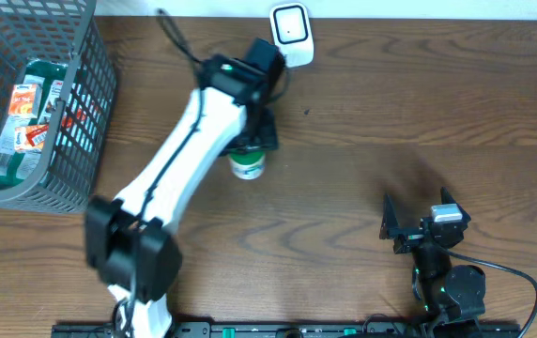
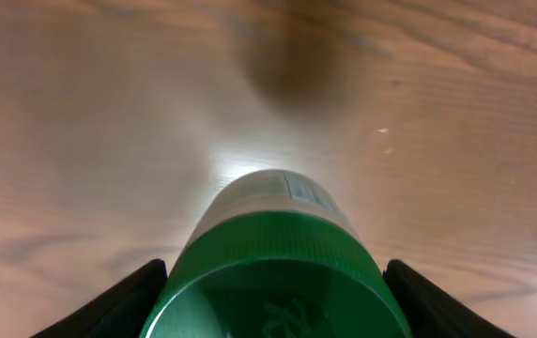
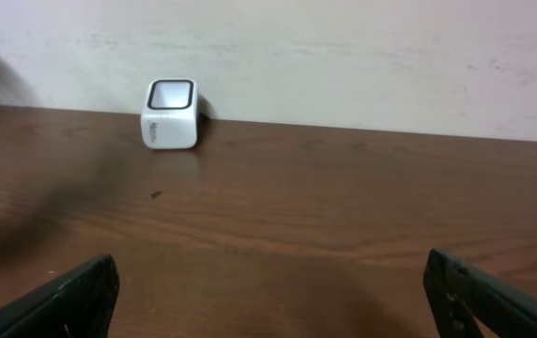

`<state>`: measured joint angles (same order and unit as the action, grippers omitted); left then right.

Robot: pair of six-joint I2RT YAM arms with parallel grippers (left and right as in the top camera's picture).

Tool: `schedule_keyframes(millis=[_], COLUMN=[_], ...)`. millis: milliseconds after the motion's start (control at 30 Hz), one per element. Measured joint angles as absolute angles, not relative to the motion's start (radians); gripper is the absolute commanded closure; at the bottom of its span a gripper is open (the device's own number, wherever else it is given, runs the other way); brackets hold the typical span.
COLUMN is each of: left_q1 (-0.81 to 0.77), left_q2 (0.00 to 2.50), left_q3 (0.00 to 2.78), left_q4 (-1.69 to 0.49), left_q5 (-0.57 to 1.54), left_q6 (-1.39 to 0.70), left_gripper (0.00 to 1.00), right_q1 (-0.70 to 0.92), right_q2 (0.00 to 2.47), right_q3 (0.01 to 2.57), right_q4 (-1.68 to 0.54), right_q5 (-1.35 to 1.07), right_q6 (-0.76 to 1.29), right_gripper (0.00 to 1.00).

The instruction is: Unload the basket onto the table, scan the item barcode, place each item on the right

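The left gripper lowers the container and shifts it to the right in the overhead view onto bare wood next, releasing the cap there because that spot is clear.
The item is a pale container with a green cap [image 1: 247, 166]. It hangs under my left gripper [image 1: 254, 141] near the middle of the table. In the left wrist view the green cap [image 2: 273, 272] fills the space between the black fingers [image 2: 128, 305], and a printed label shows on the body beyond it. My left gripper [image 2: 275, 286] is shut on the cap. The white cube scanner [image 1: 290, 33] stands at the table's back edge, just beyond the left wrist, and shows against the wall as the scanner [image 3: 170, 115] in the right wrist view. My right gripper [image 1: 417, 225] rests open near the front right, holding nothing.
A grey wire basket [image 1: 71, 141] holding several packaged goods stands at the back left corner. The white left arm [image 1: 170, 178] stretches diagonally from the front edge to the centre. Bare wood lies between the right gripper [image 3: 273, 291] and the scanner.
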<state>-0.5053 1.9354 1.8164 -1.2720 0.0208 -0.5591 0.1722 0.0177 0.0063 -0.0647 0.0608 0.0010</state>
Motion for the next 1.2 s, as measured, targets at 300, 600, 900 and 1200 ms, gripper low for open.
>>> schedule_keyframes(millis=[300,600,900,1200], left_q1=[-0.569,-0.579,-0.579,-0.579], left_q2=[2.117,2.171,2.171,2.162], left_q3=[1.814,1.814,1.814,1.814], left_q4=[-1.134,-1.118,-1.122,-1.128], left_q5=[0.044,0.054,0.101,0.106], left_q6=[-0.698,-0.763,-0.703,-0.577], left_gripper=[0.43,0.35,0.15,0.14], right_q1=[0.172,0.172,0.172,0.172], right_q2=[0.018,0.018,0.018,0.018], right_q3=[0.006,0.006,0.006,0.006], right_q4=[-0.064,-0.064,-0.065,-0.064], right_q5=[0.061,0.061,0.061,0.061], right_q6=[0.001,0.001,0.001,0.001], right_gripper=[0.01,0.01,0.01,0.01])
